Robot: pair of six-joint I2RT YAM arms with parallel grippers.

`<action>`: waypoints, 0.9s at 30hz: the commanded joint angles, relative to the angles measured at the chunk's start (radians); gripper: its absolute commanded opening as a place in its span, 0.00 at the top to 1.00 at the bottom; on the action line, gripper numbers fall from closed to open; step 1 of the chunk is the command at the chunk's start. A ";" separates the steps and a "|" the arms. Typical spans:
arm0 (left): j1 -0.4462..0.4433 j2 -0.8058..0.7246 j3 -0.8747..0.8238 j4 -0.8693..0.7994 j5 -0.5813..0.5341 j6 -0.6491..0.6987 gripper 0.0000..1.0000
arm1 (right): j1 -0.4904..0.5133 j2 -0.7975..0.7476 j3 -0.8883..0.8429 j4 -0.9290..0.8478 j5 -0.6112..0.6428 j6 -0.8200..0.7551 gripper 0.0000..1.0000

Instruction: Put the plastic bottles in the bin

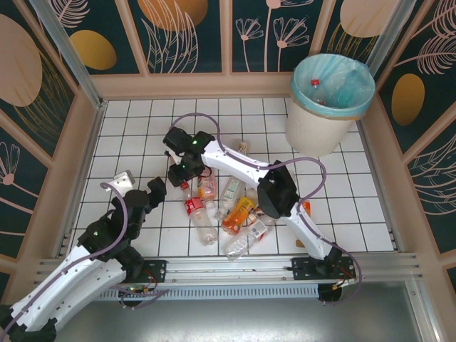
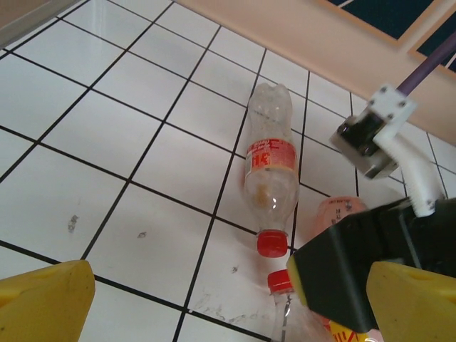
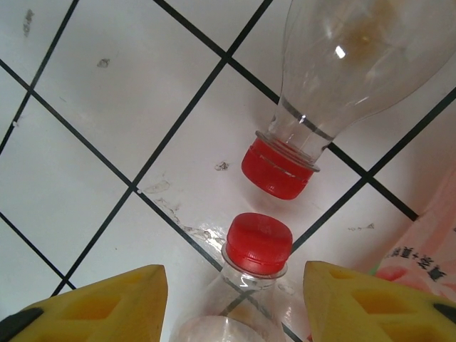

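The nearer bottle's red cap is below my right gripper, and the open fingers line up on both sides of the bottle's neck. Next, I should bring my right gripper down onto the cap and close there.
Several plastic bottles lie in a heap at mid-table. Two clear, red-capped ones lie cap to cap. My right gripper is open, a yellow finger on each side of the nearer bottle's neck, with a gap on both sides. The other red cap lies just beyond. My left gripper is open and holds nothing, high over the tiles to the left of the nearer bottle. From above, the right gripper and left gripper stand close together. The bin stands far right with a bottle inside.
A pink-labelled bottle lies right of the right fingers. The right gripper's black body crowds the left wrist view. The left arm's small grey wrist camera sits at the left. Wooden walls enclose the tiled floor.
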 commanded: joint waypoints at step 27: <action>-0.002 0.012 0.039 -0.082 0.037 -0.091 0.02 | 0.021 0.118 0.047 -0.049 0.017 0.018 0.57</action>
